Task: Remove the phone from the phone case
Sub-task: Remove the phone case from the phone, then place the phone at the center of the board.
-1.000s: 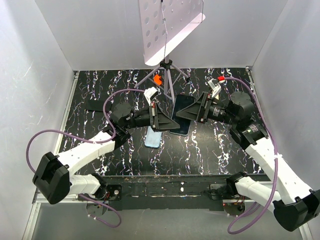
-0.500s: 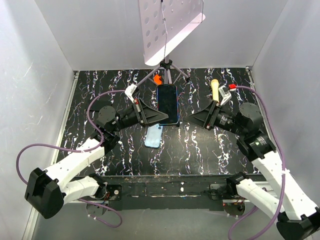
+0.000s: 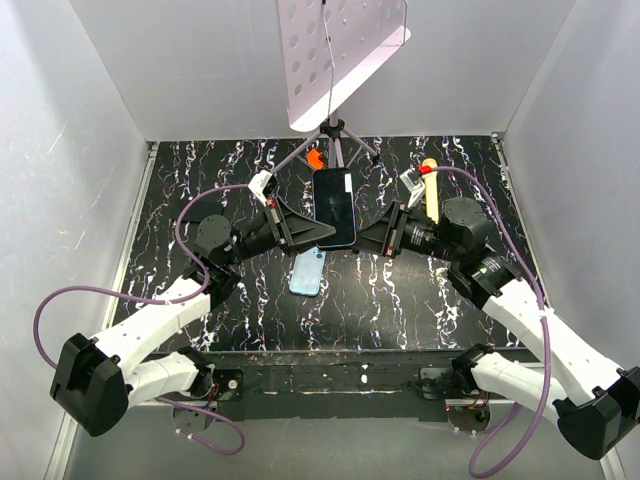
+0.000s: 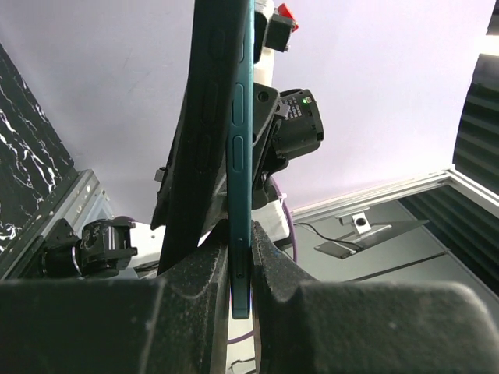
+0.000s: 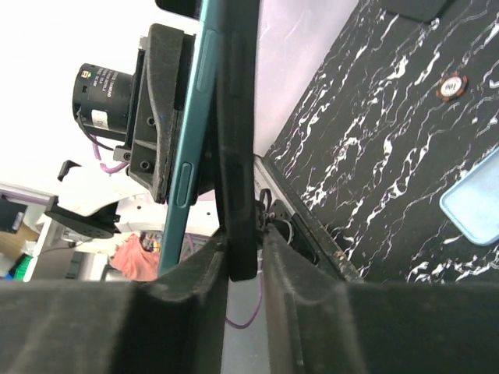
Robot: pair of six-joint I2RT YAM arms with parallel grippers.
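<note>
The black cover (image 4: 203, 117) splays off the phone, so I should next move my left gripper to the left in the top view and down to the flat black pad, then let go.
The phone (image 3: 333, 205) is held flat above the table, dark screen up, between both arms. My left gripper (image 3: 322, 235) is shut on its near-left edge. The left wrist view shows the phone's thin teal side (image 4: 240, 156) pinched between the pads of that gripper (image 4: 240, 265). A black cover (image 4: 203, 117) lies against the phone and splays away from it at the far end. My right gripper (image 3: 362, 240) holds that black cover (image 5: 238, 156) between its fingers (image 5: 244, 257), beside the teal edge (image 5: 191, 156). The light blue phone case (image 3: 308, 272) lies flat on the table below, apart from both grippers.
A perforated white board (image 3: 335, 60) on a tripod (image 3: 338, 150) stands at the back centre, with a small orange piece (image 3: 316, 159) by its legs. A yellow object (image 3: 430, 190) lies back right. A round chip (image 5: 450, 86) sits on the marbled table. White walls enclose three sides.
Half a second ago the right gripper stood open and clear of the phone. It has swung back in to the phone's right side and closed. The left gripper has kept its hold.
</note>
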